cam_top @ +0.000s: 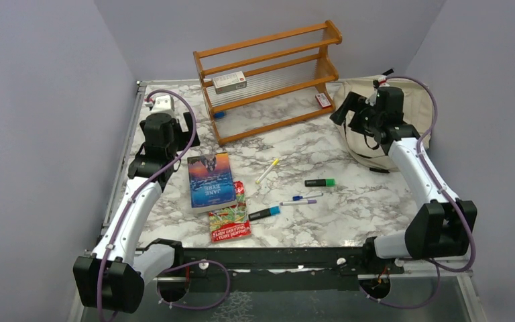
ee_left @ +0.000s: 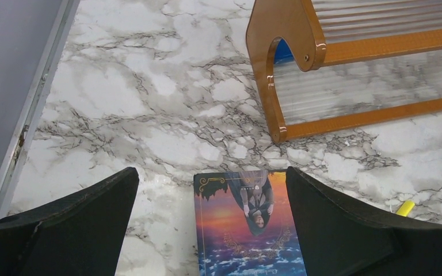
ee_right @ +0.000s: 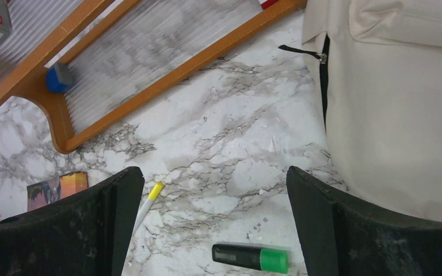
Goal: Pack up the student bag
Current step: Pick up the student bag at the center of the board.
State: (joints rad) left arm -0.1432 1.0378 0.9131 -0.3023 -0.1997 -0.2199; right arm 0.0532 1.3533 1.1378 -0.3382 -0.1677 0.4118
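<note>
My right gripper comes down toward the right in the wrist view next, onto the fabric fold (cam_top: 347,136) (ee_right: 334,104) beside the black zipper, because bare tabletop alongside leaves one finger room.
The student bag (cam_top: 361,150), cream fabric with a black zipper, lies at the table's right rear; in the right wrist view the bag (ee_right: 391,115) fills the right side. My right gripper (cam_top: 362,117) hovers over the table left of the bag, open and empty (ee_right: 213,171). Below it lie a green highlighter (ee_right: 250,257) and a yellow-capped pen (ee_right: 149,201). My left gripper (cam_top: 167,131) hangs open and empty (ee_left: 212,172) above the far edge of a blue-and-orange book (ee_left: 247,230), which rests flat at the table's left (cam_top: 210,181).
A wooden rack (cam_top: 268,74) stands at the back with a white box (cam_top: 230,82) on its shelf and a blue eraser (cam_top: 220,115) under it. On the table lie a red packet (cam_top: 229,215), a blue-tipped marker (cam_top: 264,213) and two pens (cam_top: 306,197).
</note>
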